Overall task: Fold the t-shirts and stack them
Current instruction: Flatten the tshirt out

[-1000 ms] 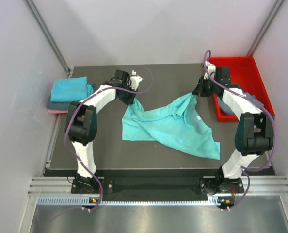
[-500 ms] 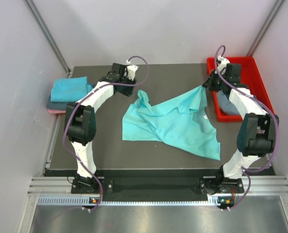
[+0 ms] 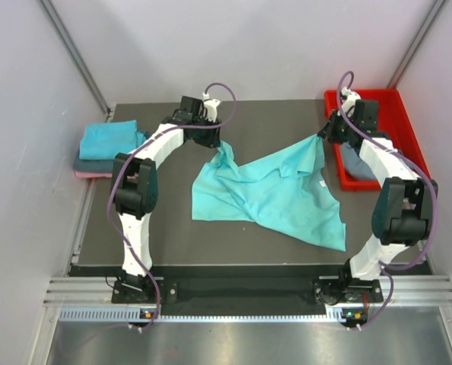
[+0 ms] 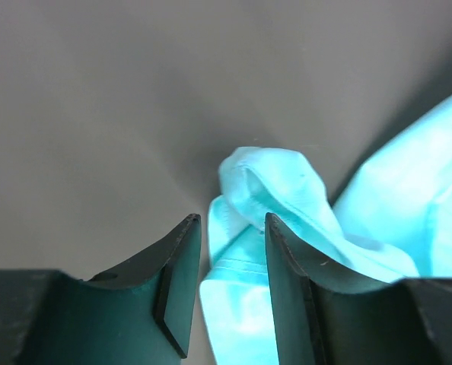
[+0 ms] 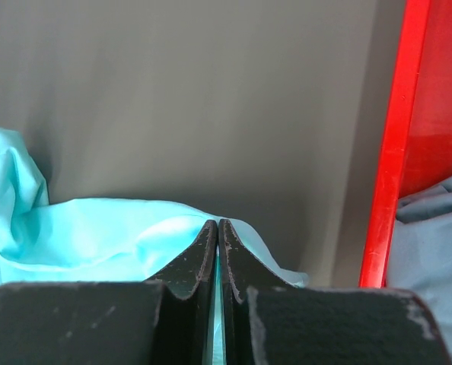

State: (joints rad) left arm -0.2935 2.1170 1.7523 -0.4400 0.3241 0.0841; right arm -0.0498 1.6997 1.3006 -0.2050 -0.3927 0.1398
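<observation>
The cloth lies unpinched below the open fingers, so my left gripper lowers onto the teal t-shirt's bunched far corner next and closes there.
A teal t-shirt lies crumpled and spread across the middle of the dark table. Its far-left corner stands up in a bunch. My left gripper hovers right over that bunch, open, with cloth lying between its fingers but not pinched. The right gripper is shut on the shirt's far-right corner and holds it up beside the red tray. A slate grey-blue t-shirt sits in the tray. Folded turquoise, grey and pink t-shirts are stacked at the table's left edge.
The red tray's wall rises just right of my right gripper. White walls close in the table on the left, back and right. Bare dark table shows beyond the left gripper.
The left gripper let go of the shirt's left corner, which dropped in a bunch, then came back over it. The right gripper carried its corner back and to the right, toward the tray.
</observation>
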